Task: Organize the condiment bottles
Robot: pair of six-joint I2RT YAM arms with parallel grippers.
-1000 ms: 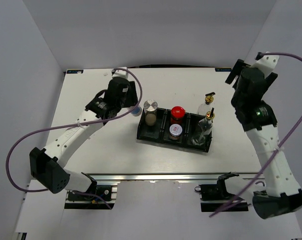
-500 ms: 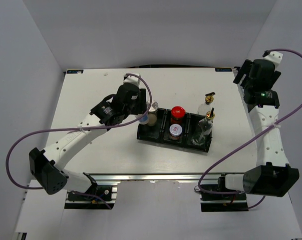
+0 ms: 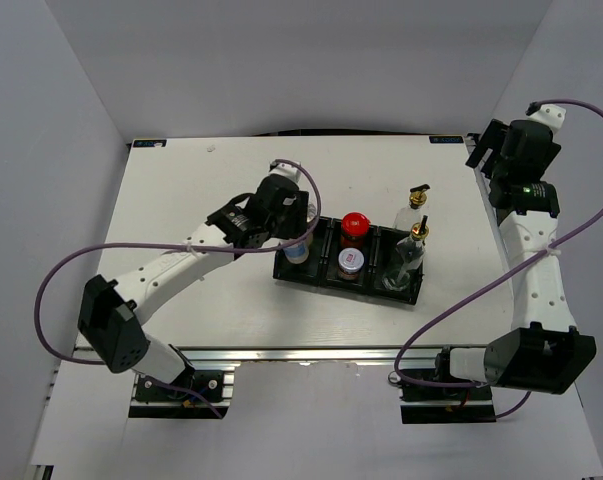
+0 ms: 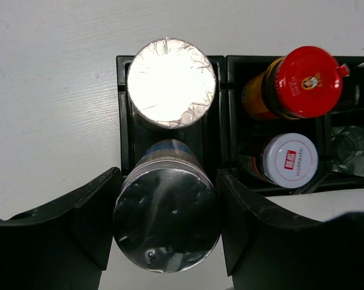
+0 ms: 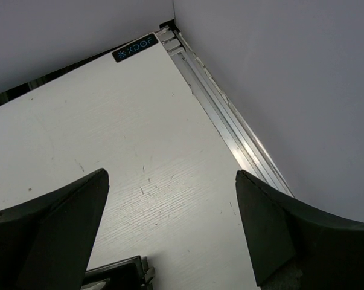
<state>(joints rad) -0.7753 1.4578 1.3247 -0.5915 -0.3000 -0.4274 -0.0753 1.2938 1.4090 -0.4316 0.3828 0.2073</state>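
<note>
My left gripper lowers its shaker slightly toward the middle section next, then lets go at the tray's near end. Another shaker fills the tray's far end.
My left gripper (image 4: 166,199) is shut on a silver-lidded shaker (image 4: 166,226) with a blue label and holds it over the near end of the black tray's (image 4: 123,115) left compartment. In the top view the left gripper (image 3: 295,238) is above that end of the tray (image 3: 281,272). A second silver-lidded shaker (image 4: 171,83) stands at the far end of the same compartment. The red-capped jar (image 3: 354,225) and a white-lidded shaker (image 3: 351,262) stand in the middle compartment. Both glass bottles stand in the right compartment. My right gripper (image 3: 491,150) is open and empty.
The right gripper (image 5: 169,181) hangs high over the table's far right corner, near the aluminium edge rail (image 5: 230,130) and the grey wall. A corner of the tray (image 5: 118,275) shows below it. Purple cables loop off both arms.
My left gripper has carried the blue-labelled shaker rightward from the table left of the tray to over the left compartment. The right arm swung down toward the far right corner, then stayed.
</note>
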